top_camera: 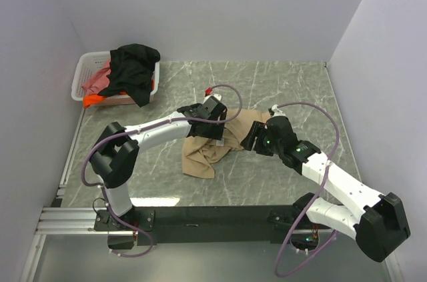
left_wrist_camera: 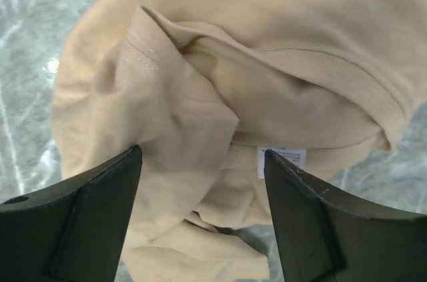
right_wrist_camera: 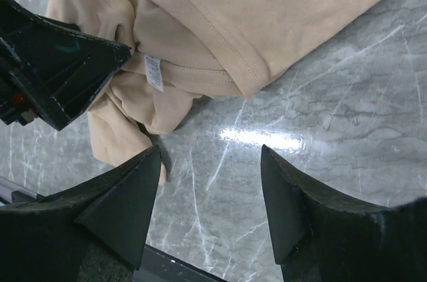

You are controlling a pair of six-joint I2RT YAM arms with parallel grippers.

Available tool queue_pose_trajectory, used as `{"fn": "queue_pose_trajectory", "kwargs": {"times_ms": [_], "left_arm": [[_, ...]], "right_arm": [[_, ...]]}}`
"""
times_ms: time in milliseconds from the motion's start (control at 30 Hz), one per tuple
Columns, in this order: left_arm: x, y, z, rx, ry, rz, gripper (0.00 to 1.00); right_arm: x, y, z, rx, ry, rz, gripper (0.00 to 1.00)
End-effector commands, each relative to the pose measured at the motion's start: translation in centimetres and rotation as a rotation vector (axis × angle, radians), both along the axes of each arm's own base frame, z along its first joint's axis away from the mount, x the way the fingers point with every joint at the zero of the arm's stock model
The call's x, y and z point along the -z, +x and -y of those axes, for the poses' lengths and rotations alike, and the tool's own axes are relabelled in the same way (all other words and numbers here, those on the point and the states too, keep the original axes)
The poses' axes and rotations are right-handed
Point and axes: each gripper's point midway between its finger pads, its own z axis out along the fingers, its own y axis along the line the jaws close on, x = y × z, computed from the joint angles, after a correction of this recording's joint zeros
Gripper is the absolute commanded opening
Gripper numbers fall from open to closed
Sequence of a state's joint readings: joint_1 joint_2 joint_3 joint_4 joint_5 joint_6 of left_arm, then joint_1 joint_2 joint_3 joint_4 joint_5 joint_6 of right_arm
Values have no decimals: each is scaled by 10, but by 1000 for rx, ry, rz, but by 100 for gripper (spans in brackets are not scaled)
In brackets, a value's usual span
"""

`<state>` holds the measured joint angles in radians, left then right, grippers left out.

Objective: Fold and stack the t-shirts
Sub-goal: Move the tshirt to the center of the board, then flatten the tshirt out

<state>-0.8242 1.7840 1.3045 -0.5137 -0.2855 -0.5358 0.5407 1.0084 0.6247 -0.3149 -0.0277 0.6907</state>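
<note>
I should first lower my left gripper onto the raised fold of the tan t-shirt's collar edge. Then I should close its open fingers to grab that fold between them.
The tan t-shirt (top_camera: 207,152) lies crumpled in the middle of the marble table. My left gripper (top_camera: 215,137) hovers just over it, open and empty. In the left wrist view the gripper (left_wrist_camera: 202,157) has the tan cloth (left_wrist_camera: 200,62) and its white tag (left_wrist_camera: 281,159) showing between its spread fingers. My right gripper (top_camera: 251,138) is open and empty at the shirt's right edge. In the right wrist view it (right_wrist_camera: 210,152) sits over bare marble, with the shirt (right_wrist_camera: 267,9), the tag (right_wrist_camera: 154,72) and the left gripper's finger (right_wrist_camera: 60,69) beyond it. A black shirt (top_camera: 135,69), a pink-red one (top_camera: 97,82) and an orange one (top_camera: 91,101) lie in the basket.
The white lattice basket (top_camera: 85,67) stands at the back left against the wall. Walls close the table at the back, left and right. A black rail (top_camera: 200,215) runs along the near edge between the arm bases.
</note>
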Motion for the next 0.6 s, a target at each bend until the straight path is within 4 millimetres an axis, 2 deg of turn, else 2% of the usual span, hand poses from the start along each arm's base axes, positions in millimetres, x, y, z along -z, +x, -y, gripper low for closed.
{"fn": "queue_pose_trajectory", "kwargs": {"times_ms": [0, 100, 200, 300, 333, 500, 567], "left_arm": [[-20, 10, -11, -15, 41, 80, 79], [-10, 8, -11, 10, 65, 60, 76], [-1, 8, -9, 27, 85, 44, 68], [4, 10, -7, 29, 88, 38, 53], [5, 11, -6, 29, 95, 34, 42], [14, 12, -2, 69, 119, 14, 32], [15, 13, -3, 75, 136, 13, 20]], "right_arm": [[-14, 5, 1, 17, 12, 51, 68], [-14, 6, 1, 20, 16, 54, 68], [-14, 7, 0, 10, 6, 53, 68], [-15, 7, -8, -30, 19, 47, 68], [-14, 7, -11, -48, 20, 47, 67], [-15, 1, -27, -105, 25, 59, 66], [-15, -6, -38, -154, 19, 61, 65]]}}
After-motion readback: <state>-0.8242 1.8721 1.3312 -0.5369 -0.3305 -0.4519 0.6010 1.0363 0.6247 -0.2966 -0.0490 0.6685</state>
